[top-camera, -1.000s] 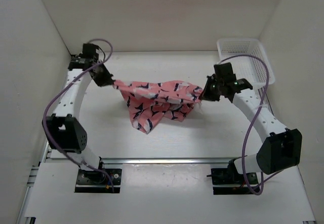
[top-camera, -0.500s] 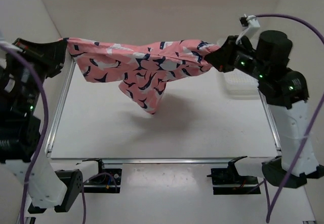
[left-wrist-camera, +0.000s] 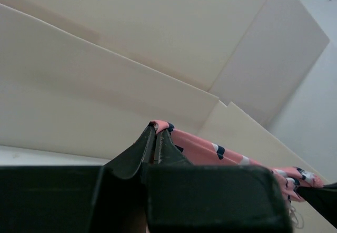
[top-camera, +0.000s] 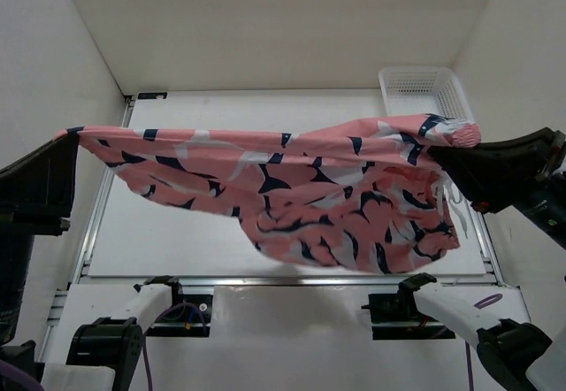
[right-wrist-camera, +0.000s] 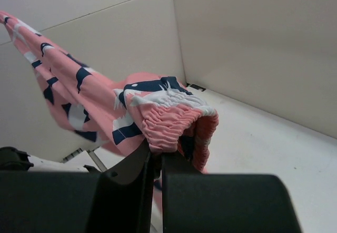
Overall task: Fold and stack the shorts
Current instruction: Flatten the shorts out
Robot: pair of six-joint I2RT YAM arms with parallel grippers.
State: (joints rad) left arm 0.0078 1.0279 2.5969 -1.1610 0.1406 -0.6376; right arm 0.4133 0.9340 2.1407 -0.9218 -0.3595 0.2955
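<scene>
Next, my right gripper lowers with the waistband onto the tabletop short of the mesh basket and releases it, since the shorts [top-camera: 292,192] hang stretched high above the table.
The coral-pink shorts [top-camera: 292,192] with navy-and-white shapes hang stretched high above the table, close to the top camera. My left gripper [top-camera: 69,136] is shut on their left corner; in the left wrist view the pink hem [left-wrist-camera: 160,126] is pinched at the tips of my left gripper [left-wrist-camera: 155,133]. My right gripper [top-camera: 442,154] is shut on the right end; in the right wrist view the gathered elastic waistband [right-wrist-camera: 174,125] is bunched over my right gripper [right-wrist-camera: 158,151]. The middle of the shorts sags below the line between the grippers.
A white mesh basket [top-camera: 423,86] stands at the table's back right corner. The white table [top-camera: 256,112] is walled at the back and both sides. The arm bases [top-camera: 172,307] sit on a rail at the near edge.
Both grippers have risen a lot with the shorts, from just above the table to high up near the camera, and moved apart. The shorts went from bunched to stretched wide.
</scene>
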